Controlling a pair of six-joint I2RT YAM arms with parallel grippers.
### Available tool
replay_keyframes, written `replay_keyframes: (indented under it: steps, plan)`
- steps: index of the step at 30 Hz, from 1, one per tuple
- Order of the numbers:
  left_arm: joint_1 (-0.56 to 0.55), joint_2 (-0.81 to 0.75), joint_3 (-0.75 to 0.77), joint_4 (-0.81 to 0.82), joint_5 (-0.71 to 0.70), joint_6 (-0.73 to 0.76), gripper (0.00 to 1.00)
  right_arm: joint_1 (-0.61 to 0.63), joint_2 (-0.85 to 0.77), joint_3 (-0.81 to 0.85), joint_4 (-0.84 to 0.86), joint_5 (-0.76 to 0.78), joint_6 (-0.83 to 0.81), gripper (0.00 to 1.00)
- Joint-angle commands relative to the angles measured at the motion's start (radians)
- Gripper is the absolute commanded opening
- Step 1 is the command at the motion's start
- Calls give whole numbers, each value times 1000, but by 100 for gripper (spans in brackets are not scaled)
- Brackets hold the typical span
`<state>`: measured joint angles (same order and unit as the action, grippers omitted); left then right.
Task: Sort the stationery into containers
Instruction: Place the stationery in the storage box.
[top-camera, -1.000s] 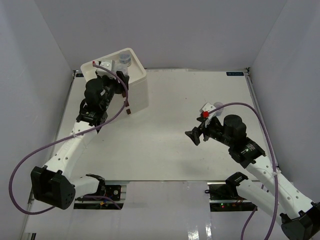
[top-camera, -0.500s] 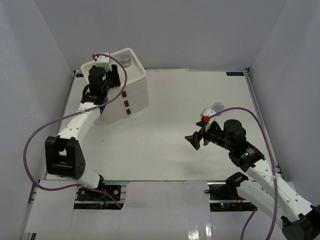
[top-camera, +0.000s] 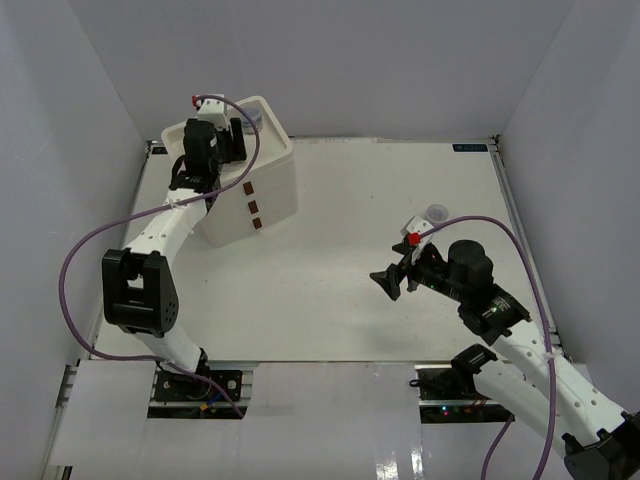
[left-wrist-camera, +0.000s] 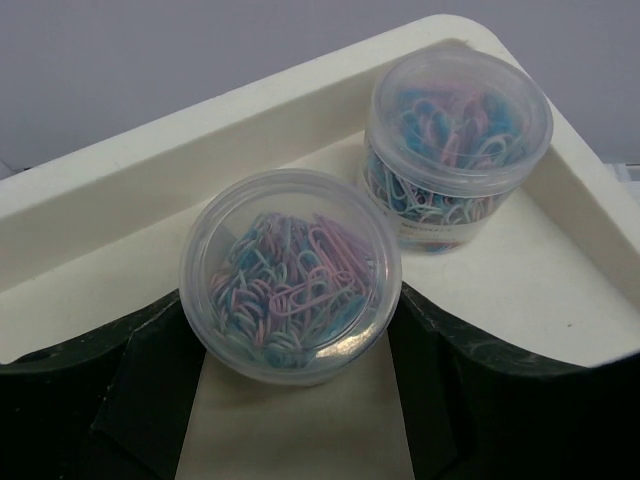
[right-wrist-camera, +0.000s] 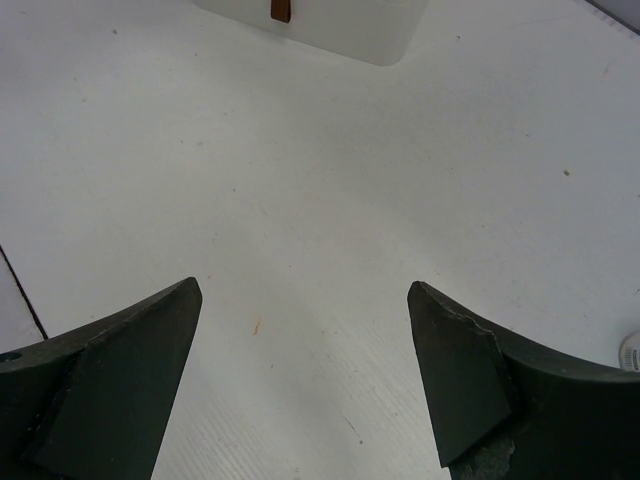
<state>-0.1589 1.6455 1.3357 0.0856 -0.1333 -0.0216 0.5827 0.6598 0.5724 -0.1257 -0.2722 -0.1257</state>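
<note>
The third clear jar (top-camera: 437, 213) (right-wrist-camera: 631, 352) is still standing on the tabletop, away from the tray top, so I should next move my right gripper outward and lower it around the jar.
Two clear jars of pastel paper clips stand on the tray top (left-wrist-camera: 150, 180) of the white drawer unit (top-camera: 275, 190). The near jar (left-wrist-camera: 290, 275) sits between the tips of my left gripper (left-wrist-camera: 292, 300), which is open, its fingertips (left-wrist-camera: 170, 330) right by the jar's sides. The far jar (left-wrist-camera: 455, 140) stands in the tray's corner. A third clear jar (top-camera: 437, 212) rests on the table beside my right arm. My right gripper (top-camera: 390, 280) hovers wide open over bare table with nothing in it (right-wrist-camera: 305, 290). No pens or tape rings are in view.
The drawer unit stands at the back left, its brown handles (top-camera: 252, 207) facing the table's middle. Its lower edge and one handle (right-wrist-camera: 281, 10) show at the top of the right wrist view. White walls close in the table's sides and back.
My left arm has come down to the tray top with a jar, and its jaws have widened a little. The right gripper dropped slightly and then held still.
</note>
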Motion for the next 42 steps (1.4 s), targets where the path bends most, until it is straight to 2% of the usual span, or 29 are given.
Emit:
replay_keyframes:
  steps: [1,5,6,11,12,16,19,22,25,28,32,34,37,42]
  plan:
    - [4,2,45,-6,24,-6,80,-4,-20,-8,37,-5,11,90]
    - [4,-10,60,-27,24,-20,96,-4,-23,-9,38,1,17,90]
    - [4,-18,62,-35,24,-21,98,-3,-25,-9,37,1,17,90]
    - [4,-128,51,-81,44,-23,98,-4,-20,0,35,60,57,90]
    - [4,-147,54,-130,55,-27,98,-4,-17,3,32,83,67,90]
    - [4,-249,72,-229,130,-28,98,-6,24,29,8,301,109,90]
    - [4,-331,66,-308,245,-40,98,-14,64,52,-8,456,118,90]
    - [4,-433,-15,-310,397,-66,98,-55,137,73,-8,540,149,90]
    - [2,-496,-144,-276,618,-60,98,-159,237,90,0,548,169,91]
    - [-30,-542,-260,-254,716,-58,98,-224,328,103,27,556,163,91]
    - [-111,-624,-432,-186,721,-21,98,-369,435,145,95,479,159,91]
    - [-146,-648,-527,-144,707,11,98,-400,517,199,110,461,140,91]
    - [-185,-671,-590,-118,707,9,98,-422,630,283,113,395,95,93]
    - [-223,-690,-609,-119,673,15,98,-471,785,408,113,340,34,95]
